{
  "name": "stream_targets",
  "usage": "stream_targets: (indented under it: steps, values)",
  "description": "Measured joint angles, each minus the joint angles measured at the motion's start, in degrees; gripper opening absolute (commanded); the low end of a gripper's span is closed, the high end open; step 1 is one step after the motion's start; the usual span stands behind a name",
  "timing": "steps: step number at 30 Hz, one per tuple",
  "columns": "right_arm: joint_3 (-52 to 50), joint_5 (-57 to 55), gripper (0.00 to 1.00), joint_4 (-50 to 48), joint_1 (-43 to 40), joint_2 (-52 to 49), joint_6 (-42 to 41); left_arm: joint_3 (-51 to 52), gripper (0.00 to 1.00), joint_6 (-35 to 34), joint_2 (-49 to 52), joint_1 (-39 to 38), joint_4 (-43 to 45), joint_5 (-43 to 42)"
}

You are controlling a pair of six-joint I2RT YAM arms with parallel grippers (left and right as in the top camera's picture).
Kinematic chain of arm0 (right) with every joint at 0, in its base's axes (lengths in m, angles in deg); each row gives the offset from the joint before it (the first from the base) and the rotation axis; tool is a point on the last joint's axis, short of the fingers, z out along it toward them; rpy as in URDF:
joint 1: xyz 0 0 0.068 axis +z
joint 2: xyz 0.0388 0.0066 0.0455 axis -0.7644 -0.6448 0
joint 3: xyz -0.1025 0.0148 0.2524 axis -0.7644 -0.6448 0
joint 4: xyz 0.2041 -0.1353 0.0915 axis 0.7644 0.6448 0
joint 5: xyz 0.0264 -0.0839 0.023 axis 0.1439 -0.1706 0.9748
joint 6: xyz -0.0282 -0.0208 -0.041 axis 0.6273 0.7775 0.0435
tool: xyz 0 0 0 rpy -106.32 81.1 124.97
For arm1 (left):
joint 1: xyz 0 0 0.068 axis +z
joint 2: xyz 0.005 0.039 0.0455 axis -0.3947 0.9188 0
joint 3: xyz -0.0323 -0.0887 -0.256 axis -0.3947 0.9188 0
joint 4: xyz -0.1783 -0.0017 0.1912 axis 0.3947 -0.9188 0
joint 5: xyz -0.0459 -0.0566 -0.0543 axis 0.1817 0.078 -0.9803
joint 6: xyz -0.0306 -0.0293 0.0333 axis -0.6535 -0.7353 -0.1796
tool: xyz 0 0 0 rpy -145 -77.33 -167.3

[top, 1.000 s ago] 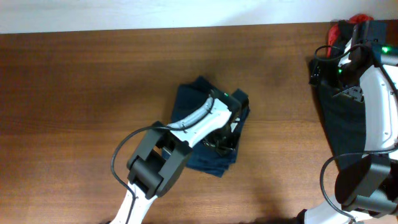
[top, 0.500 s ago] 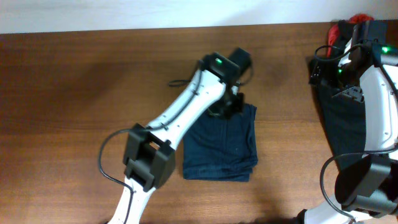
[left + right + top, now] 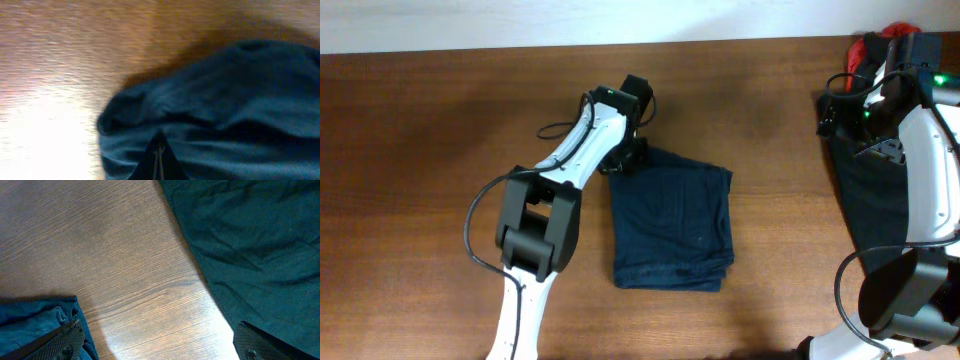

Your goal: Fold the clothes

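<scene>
The left gripper goes back and to the left in the overhead view to the navy garment's side edge next and opens, to grip the garment by that edge and move it to the far left of the table.
The navy blue garment lies folded in a rough rectangle at the table's middle. My left gripper is at its far left corner, shut but not holding the cloth. In the left wrist view the closed fingertips sit in the bunched navy cloth. A black garment lies at the right edge under my right arm. A red-and-black piece is at the far right corner. My right gripper is open and empty over bare wood beside the black garment.
The wooden table spreads to the left and front. A pale wall strip runs along the far edge. An edge of blue cloth shows by one finger in the right wrist view.
My left gripper swept from the garment's middle to its far edge, then left to the far left corner. The navy garment opened out flatter and wider. The right arm has not moved.
</scene>
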Motion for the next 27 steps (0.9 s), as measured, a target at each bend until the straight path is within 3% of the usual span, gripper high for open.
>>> stream_targets:
  steps: [3, 6, 12, 18, 21, 27]
  values:
    - [0.0, 0.0, 0.99, 0.04, 0.0, 0.0, 0.0, -1.05, 0.0, -1.46, 0.04, -0.11, -2.8, 4.61]
    - [0.0, 0.0, 0.99, 0.0, 0.0, 0.0, -0.02, -10.91, 0.0, -2.58, -0.87, -0.11, -15.19, 6.73]
    - [0.0, 0.0, 0.99, 0.02, 0.0, 0.0, 0.0, -16.74, 0.0, -3.8, -9.16, -2.91, -29.81, 4.39]
    - [0.0, 0.0, 0.99, 0.04, 0.0, 0.0, 0.0, -14.12, 0.0, 0.98, -9.09, -7.28, -30.14, -6.08]
    - [0.0, 0.0, 0.99, 0.0, 0.02, 0.0, 0.02, -3.63, 0.01, 1.42, -8.92, -10.64, -27.15, -6.88]
    - [0.0, -0.02, 0.99, 0.09, 0.0, 0.0, 0.0, 17.49, 0.01, 0.63, -8.96, -10.29, -14.93, -6.88]
